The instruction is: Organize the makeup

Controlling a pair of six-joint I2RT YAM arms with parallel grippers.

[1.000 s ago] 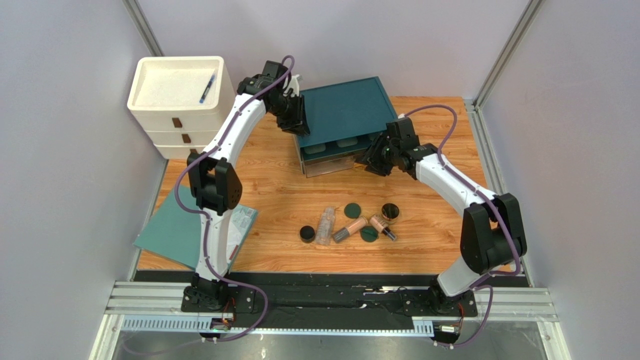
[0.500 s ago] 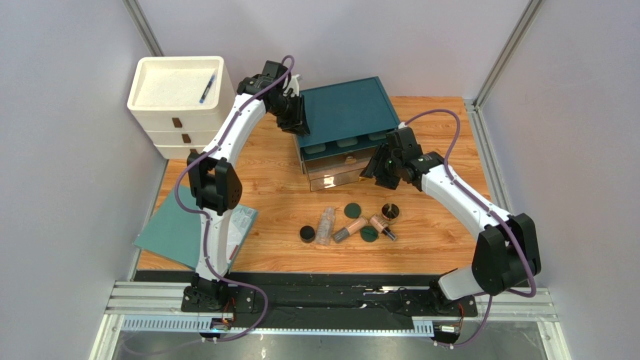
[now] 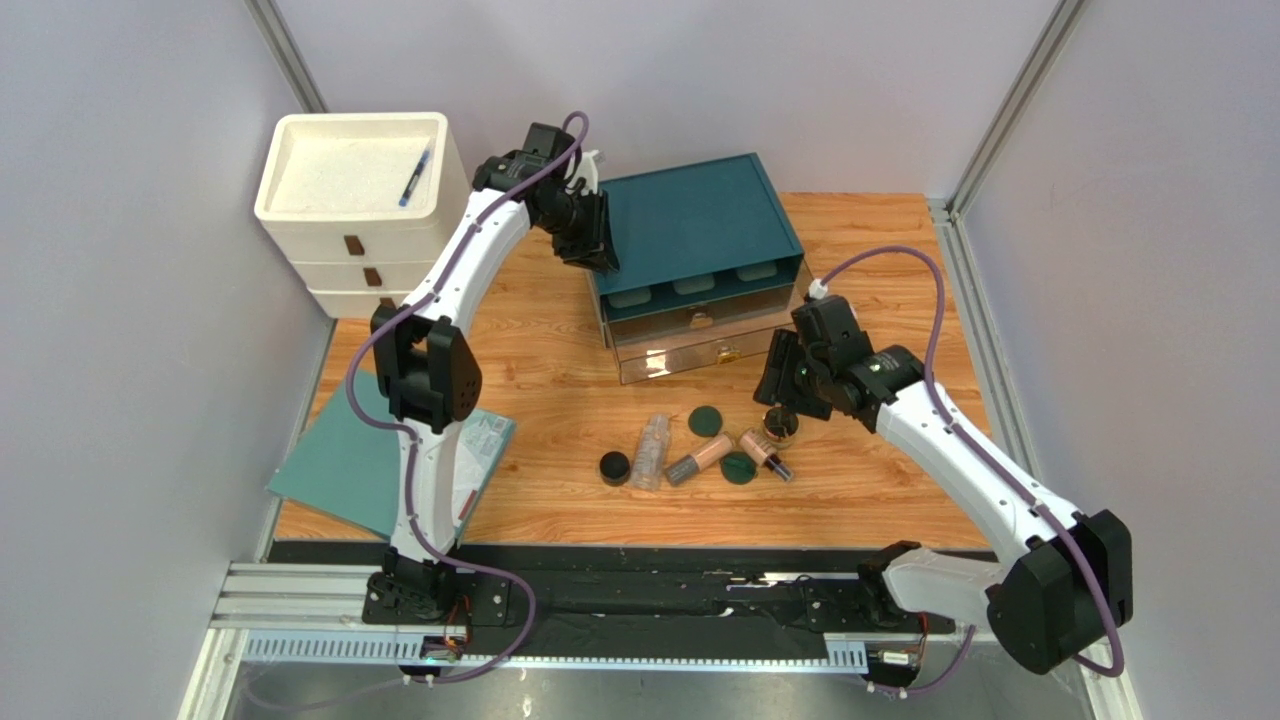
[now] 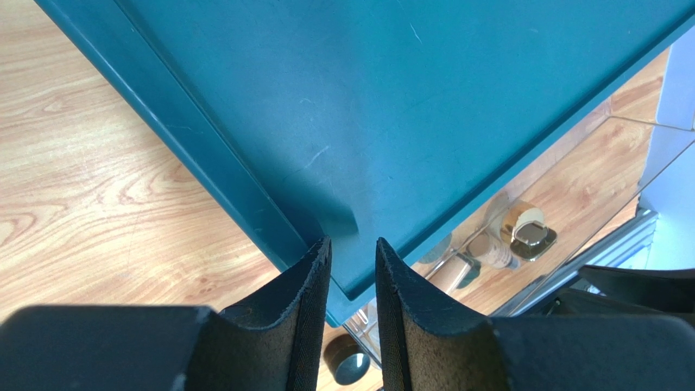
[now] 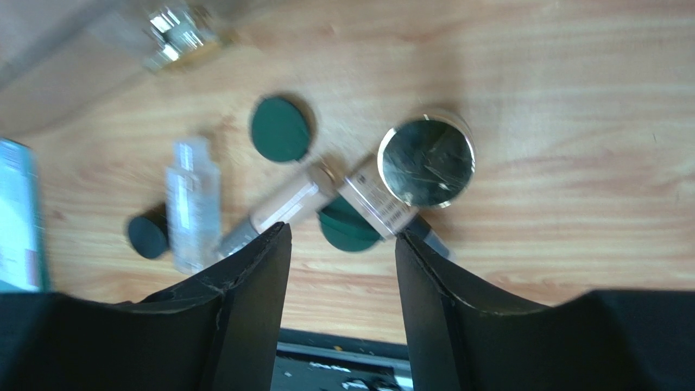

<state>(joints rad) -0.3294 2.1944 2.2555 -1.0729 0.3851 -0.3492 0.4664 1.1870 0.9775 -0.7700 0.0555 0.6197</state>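
Observation:
My right gripper moves down and back next onto the dark cap of the tan tube (image 5: 434, 239) by the compact, since it lies below and back from my gripper.
The makeup lies in a cluster on the wooden table: black jar (image 3: 615, 468), clear bottle (image 3: 651, 450), two tan tubes (image 3: 700, 456), two dark green discs (image 3: 705, 422) and the gold-rimmed compact (image 3: 780, 422). My right gripper (image 3: 777, 393) hovers open and empty just above the compact. In the right wrist view it (image 5: 343, 232) is over a green disc (image 5: 347, 228), with the compact (image 5: 427, 161) just beyond. My left gripper (image 3: 591, 248) rests on the left front corner of the teal organizer (image 3: 691, 218). Its jaws (image 4: 353, 244) stand a narrow gap apart and hold nothing.
The organizer's clear bottom drawer (image 3: 699, 353) is pulled out toward the makeup. A white drawer unit (image 3: 338, 225) with a blue pen (image 3: 415, 176) on top stands at the back left. A teal booklet (image 3: 361, 465) lies at the front left. A black rail (image 3: 646, 578) runs along the near edge.
My right gripper pulled the clear drawer out, let go of its handle and moved toward me, over the compact. The left arm has not moved.

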